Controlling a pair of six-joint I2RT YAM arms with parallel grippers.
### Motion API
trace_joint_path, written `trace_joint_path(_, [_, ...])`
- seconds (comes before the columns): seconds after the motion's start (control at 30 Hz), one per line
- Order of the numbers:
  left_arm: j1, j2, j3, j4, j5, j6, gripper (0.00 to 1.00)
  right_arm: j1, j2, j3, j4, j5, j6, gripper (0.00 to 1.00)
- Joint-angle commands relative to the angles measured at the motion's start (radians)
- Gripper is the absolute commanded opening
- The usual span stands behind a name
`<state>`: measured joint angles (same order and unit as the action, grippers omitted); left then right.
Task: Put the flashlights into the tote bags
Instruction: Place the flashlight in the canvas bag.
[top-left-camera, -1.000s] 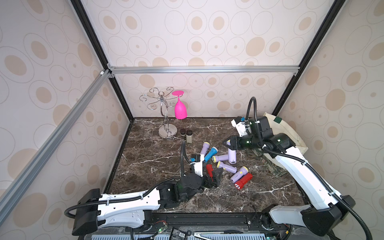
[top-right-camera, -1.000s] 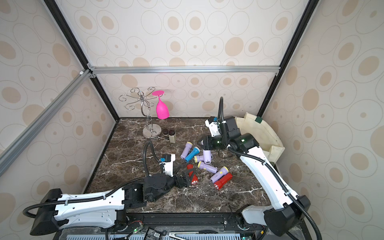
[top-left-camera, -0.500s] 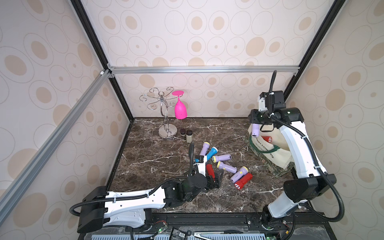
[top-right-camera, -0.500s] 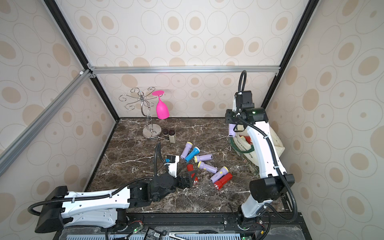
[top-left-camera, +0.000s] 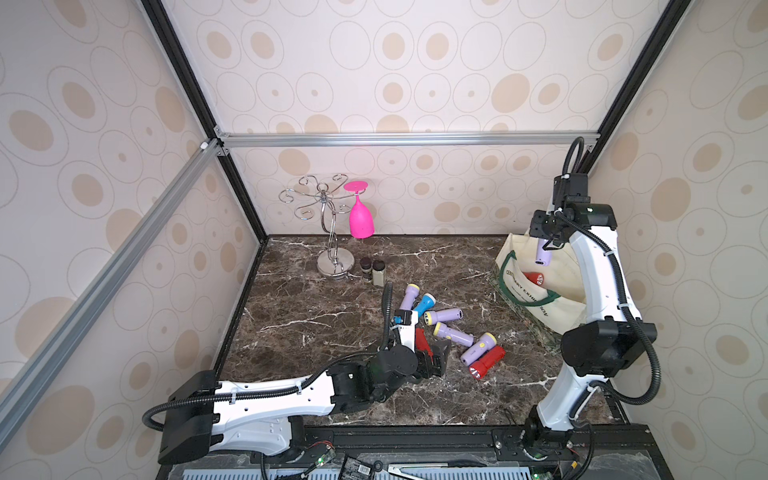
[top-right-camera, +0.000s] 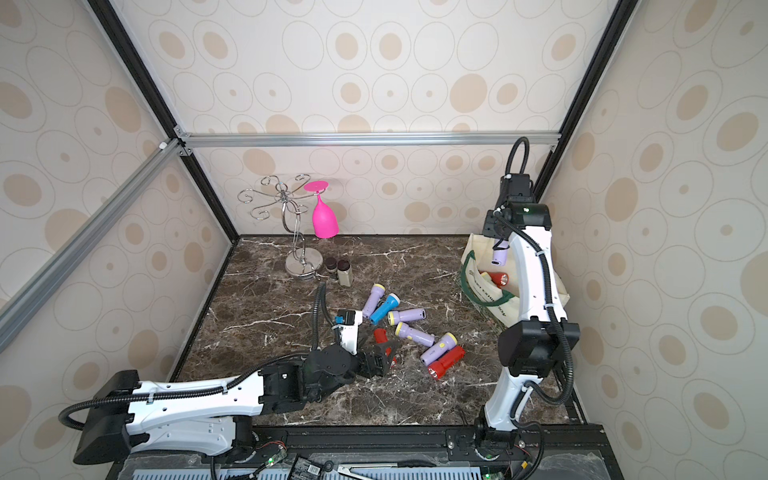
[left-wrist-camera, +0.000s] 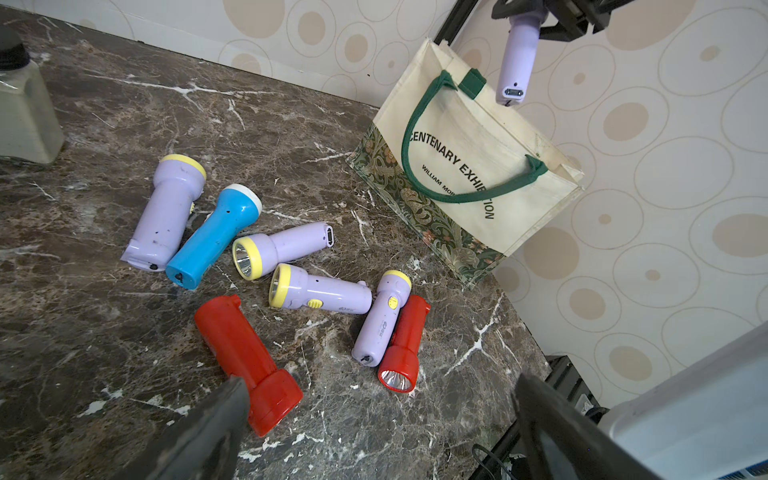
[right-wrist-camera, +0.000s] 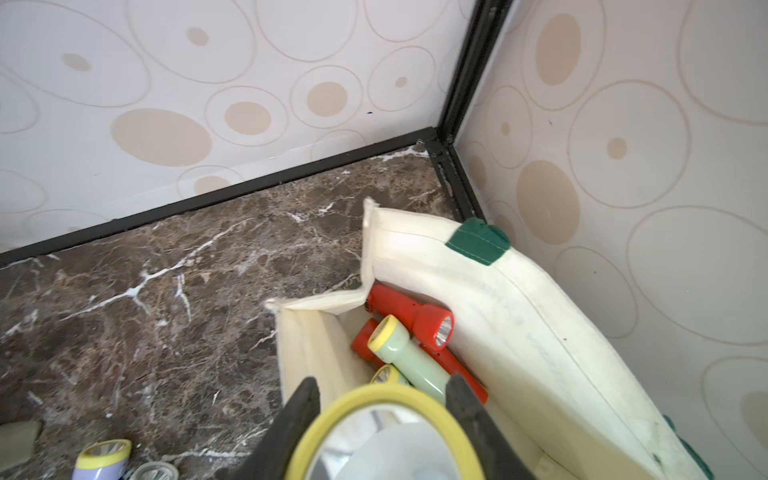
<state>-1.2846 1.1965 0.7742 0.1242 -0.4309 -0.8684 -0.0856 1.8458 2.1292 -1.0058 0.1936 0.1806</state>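
My right gripper holds the lilac flashlight above the cream tote bag's opening (top-left-camera: 553, 276) (right-wrist-camera: 448, 364). It will lower the flashlight into the bag next and let it go inside.
The cream tote bag (top-left-camera: 524, 296) (top-right-camera: 481, 291) (left-wrist-camera: 469, 166) stands open at the right back corner. My right gripper (top-left-camera: 547, 237) (right-wrist-camera: 383, 386) hangs above its mouth, shut on a lilac flashlight (top-left-camera: 543, 252) (top-right-camera: 500, 254) (left-wrist-camera: 514, 62) that points tail down. Red (right-wrist-camera: 409, 316) and pale green (right-wrist-camera: 405, 357) flashlights lie inside the bag. Lilac (top-left-camera: 453, 334), blue (top-left-camera: 424, 304) and red (top-left-camera: 487, 362) flashlights lie on the marble. My left gripper (top-left-camera: 436, 353) (left-wrist-camera: 380, 386) is open and low over the marble, with one finger beside a red flashlight (left-wrist-camera: 245, 357).
A chrome glass rack (top-left-camera: 330, 232) with a hanging pink glass (top-left-camera: 360, 220) stands at the back left. Two dark-capped jars (top-left-camera: 372, 270) sit beside its base. Patterned walls and black frame posts close in the bag's corner.
My right arm has lifted the lilac flashlight from the pile and swung it right, over the bag's mouth. The left arm has hardly moved, its gripper still open by the red flashlight.
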Motion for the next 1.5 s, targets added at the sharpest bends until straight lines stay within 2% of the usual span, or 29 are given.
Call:
trace_joint_path(0.0, [0.01, 0.017, 0.06, -0.022, 0.004, 0.023, 1.0, -0.035, 0.028, -0.023, 0.013, 0.014, -0.003, 0.0])
trace_joint_path(0.27, [0.023, 0.049, 0.079, -0.033, 0.026, 0.033, 1.0, -0.081, 0.051, -0.108, 0.036, -0.031, 0.01, 0.0])
trace_joint_path(0.6, [0.041, 0.075, 0.1, -0.055, 0.036, 0.027, 1.0, -0.091, 0.043, -0.204, 0.077, -0.063, 0.025, 0.01])
trace_joint_path(0.7, [0.044, 0.069, 0.094, -0.073, 0.021, 0.005, 1.0, -0.092, 0.037, -0.211, 0.083, -0.074, 0.026, 0.07])
trace_joint_path(0.83, [0.048, 0.101, 0.154, -0.218, -0.037, -0.022, 1.0, -0.092, 0.026, -0.217, 0.079, -0.13, 0.034, 0.18])
trace_joint_path(0.93, [0.055, 0.101, 0.157, -0.24, -0.049, -0.047, 1.0, -0.092, 0.013, -0.238, 0.083, -0.146, 0.047, 0.27])
trace_joint_path(1.2, [0.07, 0.074, 0.103, -0.196, -0.045, -0.09, 1.0, -0.088, -0.03, -0.256, 0.091, -0.157, 0.052, 0.61])
trace_joint_path(1.47, [0.102, 0.105, 0.118, -0.178, 0.027, -0.107, 0.99, -0.034, -0.083, -0.191, 0.09, -0.148, 0.054, 0.75])
